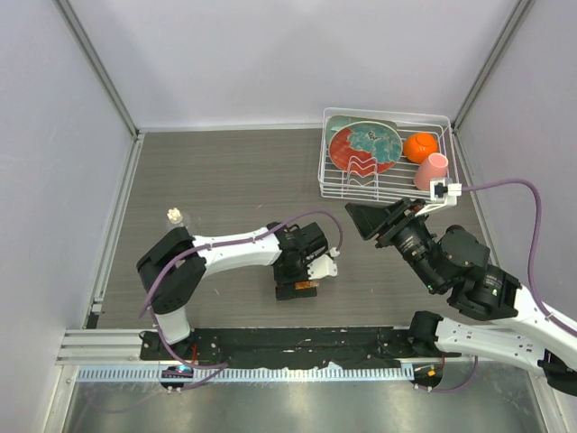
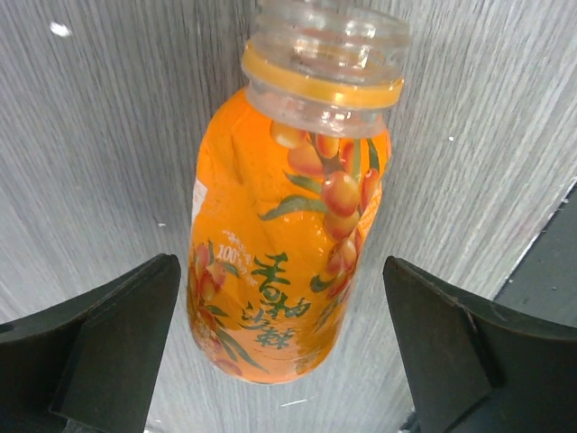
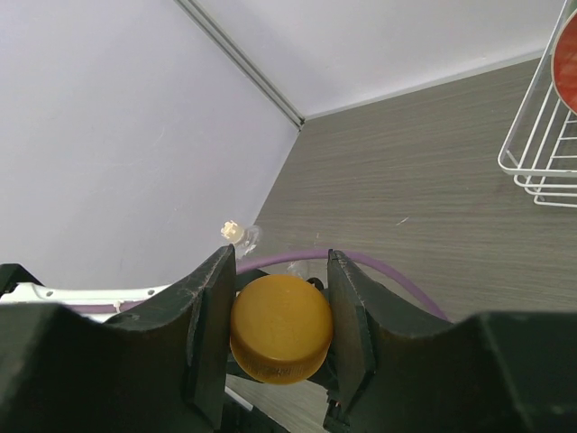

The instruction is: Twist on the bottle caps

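Observation:
The orange bottle (image 1: 306,287) slants between the open fingers, so my left gripper should next turn slightly, move closer and close around its body.
The orange bottle (image 2: 279,244) stands on the table with its threaded neck (image 2: 325,54) uncapped. My left gripper (image 2: 288,361) is open, one finger on each side of the bottle's lower body and clear of it. From above, that gripper (image 1: 297,287) is at the table's middle and only a sliver of the orange bottle (image 1: 306,287) shows. My right gripper (image 3: 281,334) is shut on the orange cap (image 3: 281,329); it hovers to the right (image 1: 361,218). The clear bottle (image 1: 174,217) stands at the left with the cream-white cap (image 3: 231,229) on its top.
A white wire rack (image 1: 383,200) at the back right holds a red and teal plate (image 1: 365,144), an orange bowl (image 1: 420,146) and a pink cup (image 1: 432,170). Its corner (image 3: 541,171) shows in the right wrist view. A purple cable (image 1: 311,216) arches over the left arm.

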Controlling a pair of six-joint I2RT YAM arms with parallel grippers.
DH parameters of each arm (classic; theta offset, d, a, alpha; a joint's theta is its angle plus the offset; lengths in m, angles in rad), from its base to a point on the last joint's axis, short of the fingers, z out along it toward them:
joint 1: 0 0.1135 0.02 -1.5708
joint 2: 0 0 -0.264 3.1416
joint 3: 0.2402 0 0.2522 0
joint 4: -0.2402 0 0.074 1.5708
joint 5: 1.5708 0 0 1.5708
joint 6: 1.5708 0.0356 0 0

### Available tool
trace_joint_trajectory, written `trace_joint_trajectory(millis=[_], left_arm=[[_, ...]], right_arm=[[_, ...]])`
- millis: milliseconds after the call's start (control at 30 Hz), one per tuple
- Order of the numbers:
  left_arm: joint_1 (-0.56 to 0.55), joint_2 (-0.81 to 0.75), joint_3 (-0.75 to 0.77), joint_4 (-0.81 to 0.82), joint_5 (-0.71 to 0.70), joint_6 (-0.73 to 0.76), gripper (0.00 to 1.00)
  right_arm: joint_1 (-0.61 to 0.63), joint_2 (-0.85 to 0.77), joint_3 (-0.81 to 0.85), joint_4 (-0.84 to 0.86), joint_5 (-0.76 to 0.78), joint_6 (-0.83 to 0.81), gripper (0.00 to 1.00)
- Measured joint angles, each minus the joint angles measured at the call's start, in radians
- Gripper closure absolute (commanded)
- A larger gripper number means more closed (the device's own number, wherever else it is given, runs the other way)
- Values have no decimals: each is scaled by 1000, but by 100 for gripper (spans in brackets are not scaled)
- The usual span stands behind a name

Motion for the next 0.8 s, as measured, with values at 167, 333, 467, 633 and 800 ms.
trace_joint_trajectory(millis=[167,333,467,633,800], left_arm=[[-16,-17,-20,44,-27,120,0],[-25,-48,-53,54,-41,226,0],[-27,-48,-55,56,-46,269,0],[-29,-43,-54,60,-46,278,0],[-32,-7,-54,78,-46,273,1]], right_arm=[[0,0,0,0,-8,0,71],[0,-4,0,0,-14,1,71],[0,-13,0,0,-18,1,71],[0,-18,0,0,-21,1,71],[0,-28,0,0,-22,1,71]])
